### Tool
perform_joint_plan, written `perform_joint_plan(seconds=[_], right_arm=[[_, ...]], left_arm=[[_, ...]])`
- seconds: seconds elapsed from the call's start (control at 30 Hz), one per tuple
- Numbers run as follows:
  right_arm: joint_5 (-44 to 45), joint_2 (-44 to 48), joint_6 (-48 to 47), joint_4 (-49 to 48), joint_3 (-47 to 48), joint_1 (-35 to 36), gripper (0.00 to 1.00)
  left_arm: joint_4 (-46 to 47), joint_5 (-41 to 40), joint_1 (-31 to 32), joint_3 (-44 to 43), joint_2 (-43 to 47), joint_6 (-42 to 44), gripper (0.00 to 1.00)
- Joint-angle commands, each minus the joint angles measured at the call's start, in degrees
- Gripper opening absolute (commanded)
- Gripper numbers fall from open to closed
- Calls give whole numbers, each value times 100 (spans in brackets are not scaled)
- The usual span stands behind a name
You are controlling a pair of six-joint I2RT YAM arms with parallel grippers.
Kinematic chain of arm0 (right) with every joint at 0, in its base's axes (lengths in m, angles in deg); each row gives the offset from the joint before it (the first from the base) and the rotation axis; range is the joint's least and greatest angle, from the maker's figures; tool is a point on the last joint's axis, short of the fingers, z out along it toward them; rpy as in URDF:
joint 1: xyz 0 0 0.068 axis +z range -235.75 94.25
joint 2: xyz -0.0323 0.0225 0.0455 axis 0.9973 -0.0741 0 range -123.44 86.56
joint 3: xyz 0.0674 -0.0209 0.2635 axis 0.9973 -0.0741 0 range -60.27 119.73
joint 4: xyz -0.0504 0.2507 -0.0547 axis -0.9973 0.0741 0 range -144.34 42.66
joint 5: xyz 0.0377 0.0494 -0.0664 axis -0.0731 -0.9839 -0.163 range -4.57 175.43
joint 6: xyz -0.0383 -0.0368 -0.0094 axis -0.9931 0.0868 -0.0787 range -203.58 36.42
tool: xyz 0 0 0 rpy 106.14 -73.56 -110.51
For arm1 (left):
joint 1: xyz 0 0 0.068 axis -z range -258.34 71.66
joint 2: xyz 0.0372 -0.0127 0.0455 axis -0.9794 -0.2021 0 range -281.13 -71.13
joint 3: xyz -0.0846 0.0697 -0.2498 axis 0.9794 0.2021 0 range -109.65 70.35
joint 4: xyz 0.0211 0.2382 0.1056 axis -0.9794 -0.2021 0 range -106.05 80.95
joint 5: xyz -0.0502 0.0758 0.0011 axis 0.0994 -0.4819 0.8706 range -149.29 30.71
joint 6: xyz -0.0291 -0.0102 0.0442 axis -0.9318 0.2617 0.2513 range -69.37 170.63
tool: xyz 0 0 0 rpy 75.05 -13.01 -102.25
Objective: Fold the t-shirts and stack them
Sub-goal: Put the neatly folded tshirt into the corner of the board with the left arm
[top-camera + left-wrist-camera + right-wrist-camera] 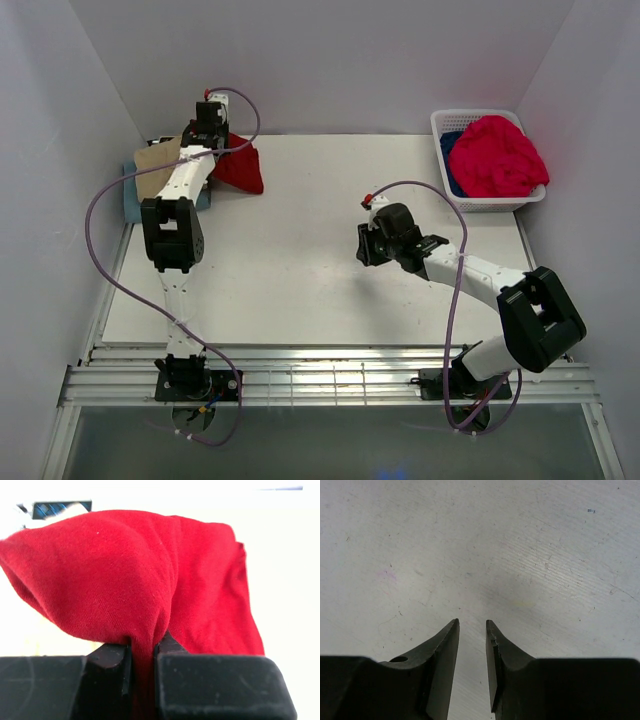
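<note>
The red cloth still hangs over the bare table, so I will next move my left gripper to the left in the top view, over the tan t-shirt point(156, 163), to let go of the fold of red cloth.
My left gripper point(212, 138) reaches to the far left corner of the table and is shut on a bunched fold of the dark red t-shirt point(240, 166). In the left wrist view the red cloth point(130, 575) is pinched between the fingers of the gripper point(145, 646) and hangs ahead of them. Beside it a tan t-shirt point(156, 163) lies on a light blue t-shirt point(134, 203). My right gripper point(366, 246) hovers over the bare table middle. In its wrist view the right gripper point(472, 625) is open with a narrow gap, and nothing is between the fingers.
A white lattice basket point(478, 205) stands at the back right. It holds a bright pinkish-red t-shirt point(500, 155) over a deep blue one point(452, 166). The white table point(300, 280) has walls close on the left, back and right.
</note>
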Motion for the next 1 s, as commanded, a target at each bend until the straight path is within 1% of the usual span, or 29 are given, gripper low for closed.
perform_joint_plan(seconds=[0.0,0.3,0.4,0.43,0.6,0.97], right_arm=[[-186,-18,71,-254,61,13,34],[-212,-299,45,-254,158,66,34],[-230,-405,54,-246,167,83,34],[-238,-431,45,-254,158,92,34],[-256,-572,1,-246,175,136,34],[-300,-906,-16,-254,360,259,34]], left_arm=[[12,181,-36,-573,99,276,0],[-5,453,-335,-1162,2,329,0],[3,541,-423,-1162,19,294,0],[21,559,-675,-1145,37,285,0],[65,787,-1055,-1162,116,180,0],[100,1121,-1662,-1013,257,-23,0]])
